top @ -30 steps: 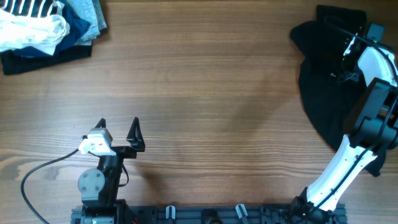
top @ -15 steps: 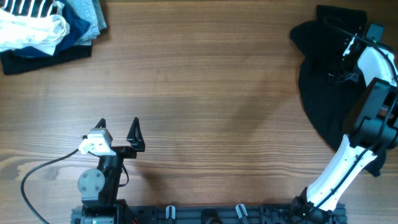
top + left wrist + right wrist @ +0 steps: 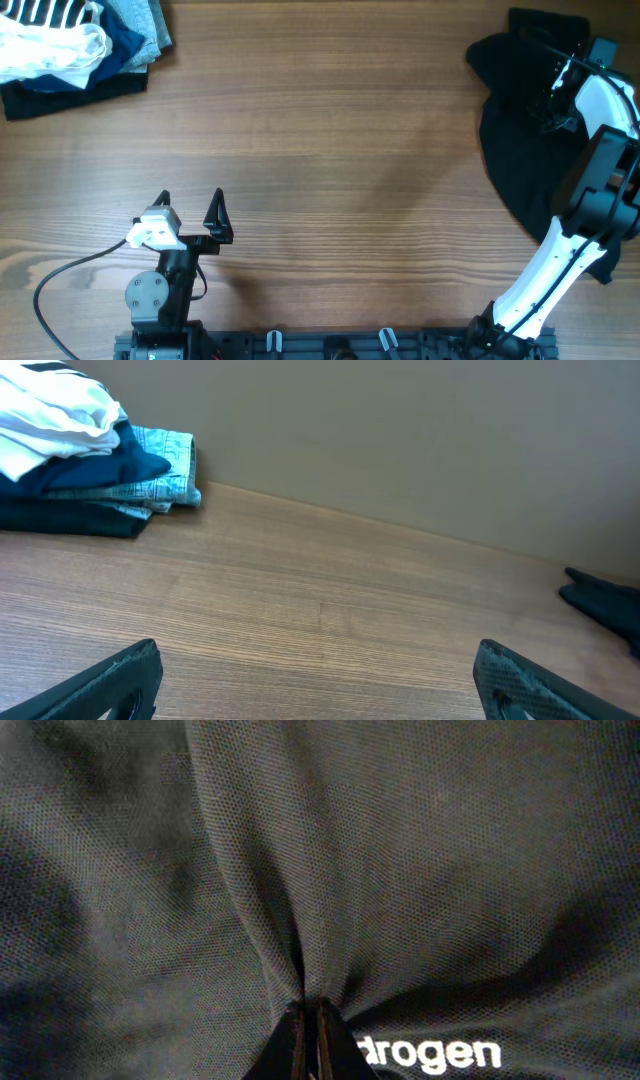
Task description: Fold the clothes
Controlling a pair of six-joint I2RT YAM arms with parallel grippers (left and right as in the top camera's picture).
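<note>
My right gripper will swing up and left in the overhead view, over the bare wood, but the crumpled garment's fold will slip out before the fingers open.
The clothes (image 3: 515, 150), one black garment, lie crumpled at the table's right edge. My right gripper (image 3: 553, 100) reaches down into their upper part. In the right wrist view the right gripper (image 3: 310, 1020) is shut on a pinched ridge of the black fabric (image 3: 250, 850), with folds radiating from the fingertips. White logo lettering (image 3: 430, 1055) shows just right of them. My left gripper (image 3: 190, 205) stands open over bare wood at the front left, far from the garment. In the left wrist view its fingers (image 3: 110, 680) are spread wide with nothing between them, and the garment's edge (image 3: 605, 605) lies far right.
A heap of white, striped, light-blue and navy garments (image 3: 70, 45) sits at the back left corner, also seen as the heap (image 3: 80, 460) in the left wrist view. A black cable (image 3: 60, 285) loops beside the left arm's base. Bare wood (image 3: 330, 150) stretches between heap and garment.
My right gripper has closed onto the black fabric. Neither arm has shifted across the table, and the garment's outline looks the same.
</note>
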